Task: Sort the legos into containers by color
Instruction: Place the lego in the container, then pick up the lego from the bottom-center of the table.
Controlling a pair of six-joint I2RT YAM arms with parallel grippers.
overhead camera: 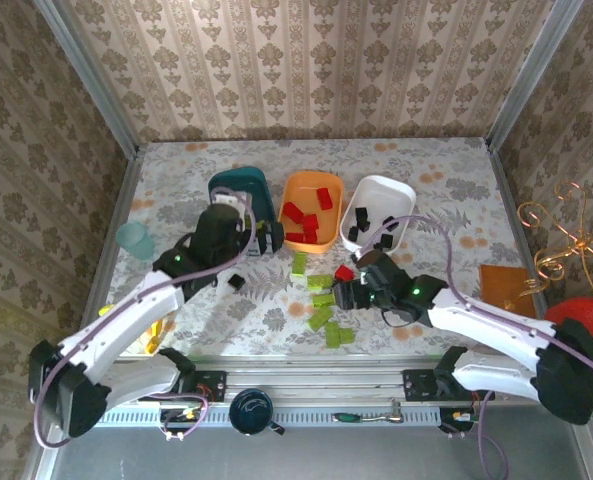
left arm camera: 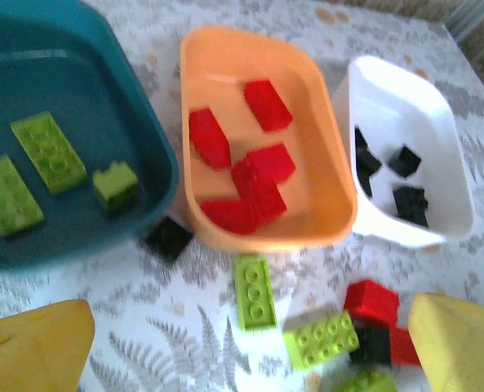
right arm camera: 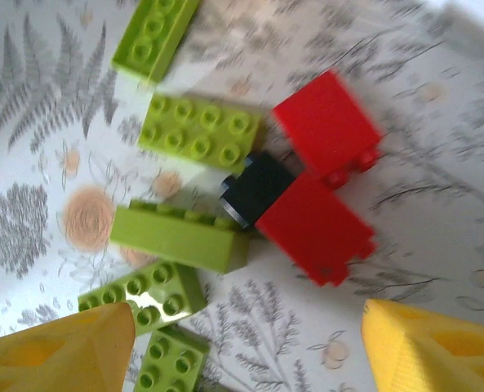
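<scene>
My right gripper moves back toward the base next, then lowers over the end green lego nearest the bar [overhead camera: 347,336], since the lego's outer side is free.
Three tubs stand in a row at the back. The teal tub [overhead camera: 226,182] [left arm camera: 144,122] holds three lime green legos [left arm camera: 50,151]. Red legos [left arm camera: 250,171] lie in the orange tub [overhead camera: 288,190] [left arm camera: 323,163], black ones [left arm camera: 397,184] in the white tub [overhead camera: 401,192] [left arm camera: 437,139]. My left gripper [overhead camera: 258,238] [left arm camera: 248,331] hangs open and empty between the teal and orange tubs. Loose green legos [overhead camera: 321,300] [right arm camera: 199,135], two red [right arm camera: 315,229] and one black [right arm camera: 256,189] lie mid-table. My right gripper [overhead camera: 351,290] [right arm camera: 246,343] is open just beside them, holding nothing.
A lone black lego [overhead camera: 236,282] [left arm camera: 170,237] lies in front of the teal tub. A pale-blue cup [overhead camera: 134,240] stands at the left edge, a dark round cup [overhead camera: 251,410] at the near rail. A brown card [overhead camera: 504,288] and gold wire ornament [overhead camera: 566,235] sit right.
</scene>
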